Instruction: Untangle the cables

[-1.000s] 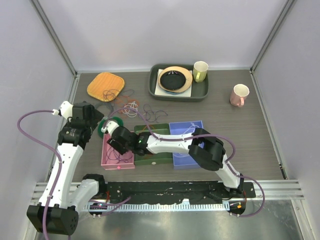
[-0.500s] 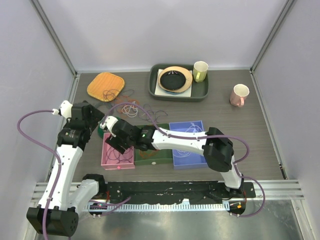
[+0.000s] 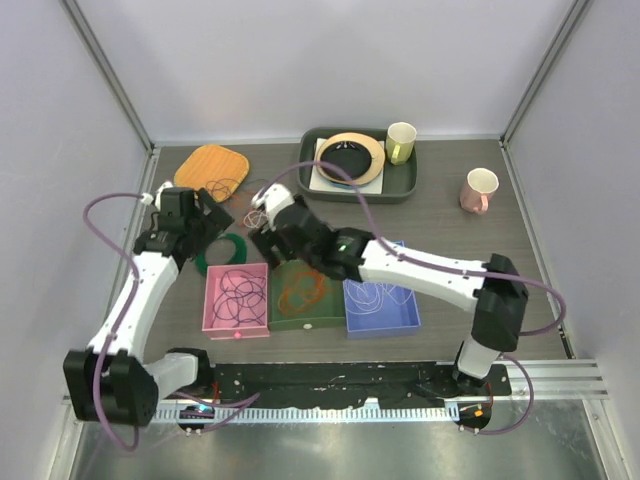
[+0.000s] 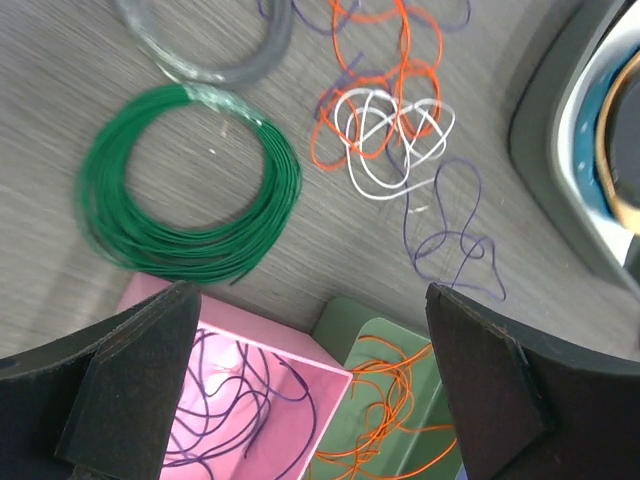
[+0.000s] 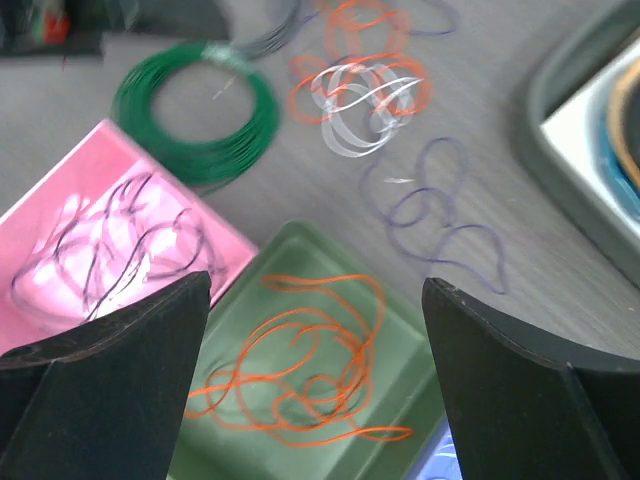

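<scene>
My right gripper should next move down and outward, past the back edge of the green bin, onto the loose loops of the thin purple cable. Those loops are clear of the white cable.
A loose tangle of orange, white and purple cables [image 4: 385, 120] lies on the table [image 3: 470, 250] behind the bins, with one thin purple cable [image 4: 450, 240] trailing to its right. Purple cables [image 3: 238, 295] lie in the pink bin [image 3: 212, 322]. An orange cable [image 5: 300, 385] lies in the green bin [image 3: 318, 320]. My left gripper [image 4: 318, 355] hovers open just behind the pink bin, by the green coiled ring, holding nothing. My right gripper [image 5: 315, 340] hangs open above the green bin, also holding nothing. The right arm hides part of the tangle [image 3: 250, 190] in the top view.
A green coiled ring [image 3: 222, 251] lies just behind the pink bin. A blue bin [image 3: 352, 322] holds white cables. At the back are an orange mat [image 3: 205, 162], a dark tray [image 3: 408, 185] with a plate, a yellow-green cup [image 3: 401, 142] and a pink cup [image 3: 480, 190].
My right gripper has opened wider and drawn up and back from the pink bin to above the green bin. The left gripper has shifted farther back and right, still open.
</scene>
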Available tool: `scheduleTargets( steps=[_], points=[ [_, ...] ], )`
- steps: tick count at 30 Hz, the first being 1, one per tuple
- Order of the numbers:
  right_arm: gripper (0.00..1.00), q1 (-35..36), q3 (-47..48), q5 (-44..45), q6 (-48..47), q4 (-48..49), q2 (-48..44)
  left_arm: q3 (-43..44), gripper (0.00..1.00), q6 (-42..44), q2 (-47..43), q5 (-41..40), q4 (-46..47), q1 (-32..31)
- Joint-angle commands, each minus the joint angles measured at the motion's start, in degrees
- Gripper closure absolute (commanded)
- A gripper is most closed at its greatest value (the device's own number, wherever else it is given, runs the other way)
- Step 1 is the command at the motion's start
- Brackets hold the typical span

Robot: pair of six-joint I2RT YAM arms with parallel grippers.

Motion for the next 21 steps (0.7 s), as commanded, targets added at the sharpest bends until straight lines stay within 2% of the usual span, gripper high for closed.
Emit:
scheduleTargets(
  steps=[1, 3, 5, 9, 14, 17, 21],
  points=[
    [0.08, -9.7, -6.5, -5.9, 5.5, 9.1, -7.0, 5.3, 0.0, 4.4, 9.6, 10.6, 6.1, 0.2],
    [0.08, -14.7, -8.3, -12.1, 6.4, 12.5, -7.2, 8.3, 0.0, 6.1, 13.5, 13.1, 6.7, 0.3],
    [0.08, -17.5, -7.4, -14.0, 7.6, 12.5, -5.6, 10.4, 0.0, 7.1, 17.9, 14.0, 7.9, 0.3],
    [0.1, -21.6, -2.6, -18.2, 7.1, 11.9, 2.9, 13.9, 0.0, 9.8, 24.4, 14.9, 8.9, 0.3],
    [0.14, -26.4, 4.3, -29.8, 6.4, 8.6, 13.3, 17.9, 0.0, 12.2, 31.9, 15.1, 7.8, 0.3],
    [0.16, -26.4, 8.4, -31.8, 4.4, 6.8, 18.8, 19.5, 0.0, 12.5, 35.1, 14.2, 7.3, 0.3],
    [0.18, -26.4, 12.8, -29.2, 3.4, 5.7, 24.2, 21.4, 0.0, 12.4, 38.5, 12.6, 6.4, 0.3]
  ],
)
